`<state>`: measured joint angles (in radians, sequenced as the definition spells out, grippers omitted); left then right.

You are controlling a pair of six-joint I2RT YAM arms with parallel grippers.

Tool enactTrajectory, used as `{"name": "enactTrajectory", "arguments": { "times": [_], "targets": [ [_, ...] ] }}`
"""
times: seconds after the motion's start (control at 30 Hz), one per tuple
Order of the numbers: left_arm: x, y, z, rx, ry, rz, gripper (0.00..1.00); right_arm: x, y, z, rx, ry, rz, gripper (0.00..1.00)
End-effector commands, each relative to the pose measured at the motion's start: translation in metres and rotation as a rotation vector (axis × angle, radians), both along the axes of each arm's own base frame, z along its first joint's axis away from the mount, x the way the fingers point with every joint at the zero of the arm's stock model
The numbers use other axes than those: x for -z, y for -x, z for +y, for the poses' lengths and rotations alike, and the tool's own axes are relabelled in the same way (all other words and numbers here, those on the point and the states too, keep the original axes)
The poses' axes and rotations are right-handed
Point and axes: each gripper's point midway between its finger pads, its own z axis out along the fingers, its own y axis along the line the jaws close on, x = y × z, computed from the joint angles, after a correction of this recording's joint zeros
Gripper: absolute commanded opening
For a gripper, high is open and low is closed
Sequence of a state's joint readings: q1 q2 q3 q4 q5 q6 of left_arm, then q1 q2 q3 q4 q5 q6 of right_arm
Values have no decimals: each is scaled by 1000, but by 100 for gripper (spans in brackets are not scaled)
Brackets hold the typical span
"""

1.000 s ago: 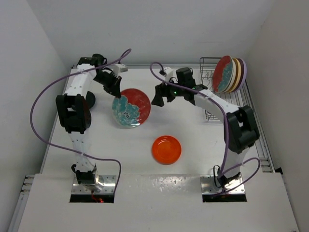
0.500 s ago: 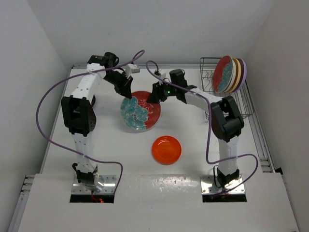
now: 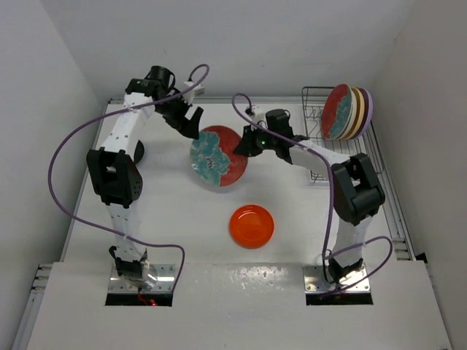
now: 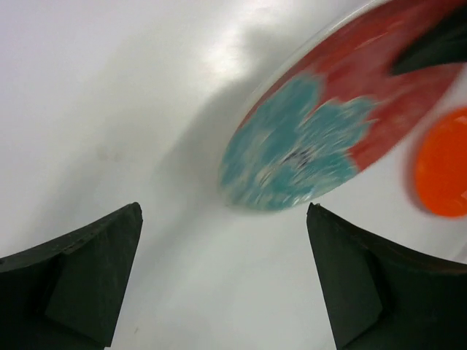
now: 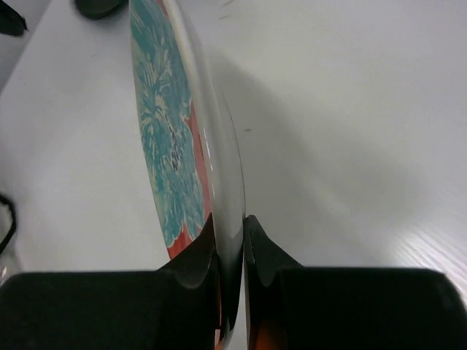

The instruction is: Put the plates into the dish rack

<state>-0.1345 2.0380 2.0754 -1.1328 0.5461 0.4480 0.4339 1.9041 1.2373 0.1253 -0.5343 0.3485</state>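
Next I should swing my right gripper outward and to the right in the top view to release the red plate beside the rack's upright plates, since slots there stand empty.
A red plate with teal flowers [image 3: 219, 157] hangs tilted over the middle of the table. My right gripper [image 3: 244, 146] is shut on its right rim, and in the right wrist view the fingers [image 5: 230, 222] pinch the plate's edge [image 5: 171, 146]. Just off the plate's upper left rim, my left gripper [image 3: 191, 120] stands open with nothing in it; its wrist view shows the gripper [image 4: 222, 209] wide apart, short of the plate [image 4: 328, 124]. A plain orange plate [image 3: 252, 226] lies flat nearer the front. The dish rack [image 3: 363, 149] at the back right holds several upright plates [image 3: 346, 111].
A small black plate [image 3: 137, 152] lies at the left, partly behind the left arm. Purple cables loop over both arms. White walls close the table on the left, back and right.
The left gripper has opened and let go of the flowered plate. The right gripper has shut on its right rim. The plate has shifted to the right.
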Motion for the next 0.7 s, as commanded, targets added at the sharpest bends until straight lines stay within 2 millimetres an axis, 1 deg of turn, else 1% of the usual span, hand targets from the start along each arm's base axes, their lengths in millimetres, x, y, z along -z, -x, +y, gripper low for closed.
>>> {"name": "enactTrajectory", "arguments": {
  "times": [0.0,0.07,0.1,0.13,0.17,0.2,0.23,0.27,0.3,0.33,0.37,0.4,0.43,0.47,0.57,0.63,0.67],
  "targets": [
    [-55,-49,62,-409,-154,-224,100,-142,-63,-55,326,-73,-357,0],
    [-71,-58,106,-615,-228,-286,100,-172,-70,-88,434,-70,-409,0],
    [-67,-61,115,-651,-236,-287,100,-178,-79,-109,518,-54,-425,0],
    [-73,-63,126,-691,-219,-303,100,-201,-81,-135,600,-39,-482,0],
    [-73,-60,131,-702,-222,-299,100,-209,-88,-159,687,-13,-510,0],
    [-71,-61,132,-698,-208,-296,100,-217,-90,-186,787,27,-529,0],
    [-65,-60,131,-689,-206,-279,100,-222,-91,-200,826,70,-558,0],
    [-61,-59,137,-700,-211,-268,100,-232,-95,-228,923,133,-594,0],
    [-53,-57,135,-692,-211,-248,100,-240,-94,-255,1009,189,-623,0],
    [-48,-55,135,-690,-215,-236,100,-246,-92,-272,1075,223,-638,0],
    [-44,-54,136,-679,-226,-230,100,-253,-92,-295,1118,282,-669,0],
    [-37,-51,136,-677,-233,-212,100,-254,-92,-306,1152,307,-681,0],
    [-34,-52,136,-677,-233,-212,100,-255,-89,-322,1217,349,-685,0],
    [-39,-51,139,-674,-229,-221,100,-257,-90,-340,1252,401,-695,0],
    [-30,-48,139,-672,-236,-199,100,-248,-97,-366,1322,494,-708,0],
    [-30,-48,139,-672,-236,-199,100,-237,-101,-375,1329,550,-701,0],
    [-30,-48,139,-672,-236,-199,100,-238,-104,-379,1351,551,-715,0]
  ]
}}
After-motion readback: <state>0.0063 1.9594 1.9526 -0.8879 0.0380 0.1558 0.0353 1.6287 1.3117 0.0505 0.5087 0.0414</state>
